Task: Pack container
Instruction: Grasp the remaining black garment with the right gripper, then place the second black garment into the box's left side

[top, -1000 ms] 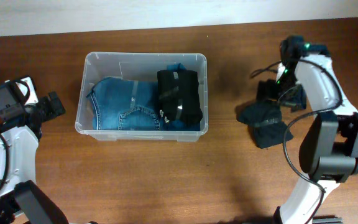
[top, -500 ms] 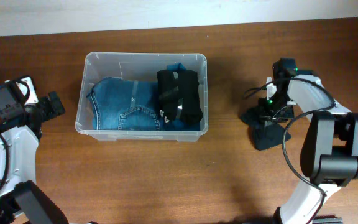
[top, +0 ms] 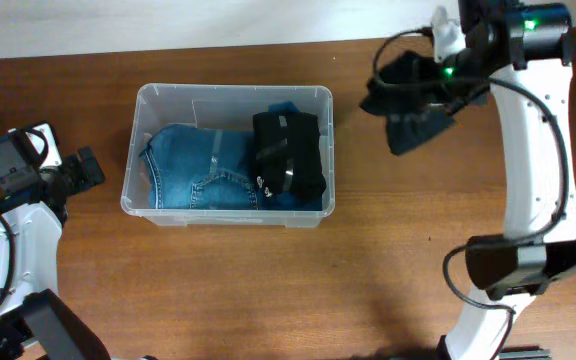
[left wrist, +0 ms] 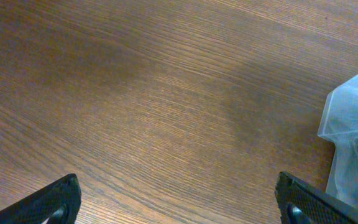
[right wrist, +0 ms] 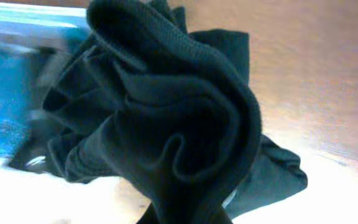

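Observation:
I should next swing my right gripper over the jeans' uncovered top (top: 226,153) (right wrist: 2,96), lower it and release the garment. The jeans' top is below and to the left in the overhead view.
The clear plastic container (top: 233,92) stands left of the table's middle. Inside it lie folded blue jeans (top: 196,176) with a folded black garment (top: 288,155) at their right end. My right gripper (top: 446,72) is raised at the back right, just right of the container, and is shut on a crumpled black garment (top: 413,108) that hangs from it. That black garment (right wrist: 179,112) fills the right wrist view and hides the fingers. My left gripper (top: 83,168) stands open over bare wood left of the container, whose corner (left wrist: 353,121) shows at the right of the left wrist view.
Brown wooden table (top: 368,280) under everything. A pale wall runs along the table's far edge (top: 268,45). The right arm's base (top: 523,265) sits at the front right.
My right gripper shut on the black garment lying on the table at the right, then lifted it up, back and left toward the container. The left arm stayed still.

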Robot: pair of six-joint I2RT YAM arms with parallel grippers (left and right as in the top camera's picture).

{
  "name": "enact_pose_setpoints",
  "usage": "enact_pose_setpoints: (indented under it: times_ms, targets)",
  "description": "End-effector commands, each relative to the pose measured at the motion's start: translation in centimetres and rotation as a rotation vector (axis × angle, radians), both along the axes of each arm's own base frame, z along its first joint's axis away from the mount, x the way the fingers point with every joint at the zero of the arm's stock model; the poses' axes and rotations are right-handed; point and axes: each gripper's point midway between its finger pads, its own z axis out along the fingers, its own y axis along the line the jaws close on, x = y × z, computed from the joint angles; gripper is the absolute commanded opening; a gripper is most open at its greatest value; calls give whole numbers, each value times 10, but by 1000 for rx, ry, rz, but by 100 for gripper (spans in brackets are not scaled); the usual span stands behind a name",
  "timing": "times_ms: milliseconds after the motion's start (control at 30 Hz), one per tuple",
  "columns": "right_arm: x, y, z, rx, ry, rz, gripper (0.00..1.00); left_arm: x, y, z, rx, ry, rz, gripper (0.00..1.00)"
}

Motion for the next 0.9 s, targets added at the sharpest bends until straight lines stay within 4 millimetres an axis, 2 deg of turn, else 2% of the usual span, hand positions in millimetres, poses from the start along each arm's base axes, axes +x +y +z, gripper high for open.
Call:
enact_pose_setpoints:
  times_ms: [0,67,100,167,200,267,400,533,700,867]
  targets:
    - [-10,47,35,101,-75,71,4,2,2,0,-3,-5,-1,99]
    - [-16,87,46,140,-102,108,4,3,2,1,-3,-5,-1,99]
    - [-19,118,51,169,-126,144,4,2,2,0,-3,-5,-1,99]
    - [-21,151,56,198,-158,178,4,2,2,0,-4,-5,-1,99]
    - [-20,182,60,224,-195,178,4,2,2,0,-4,-4,-1,100]
    - [-17,232,64,240,-273,132,4,2,2,0,-5,-3,-1,99]
    - [-15,281,63,243,-364,20,4,1,1,-1,-8,4,-2,99]
    - [-10,294,43,216,-383,-175,4,0,0,-2,-13,7,-4,99]
    - [5,303,-6,211,-325,-392,4,0,0,-2,-13,9,-4,99]
    - [5,320,-40,227,-232,-400,4,0,0,-2,-13,9,-4,99]
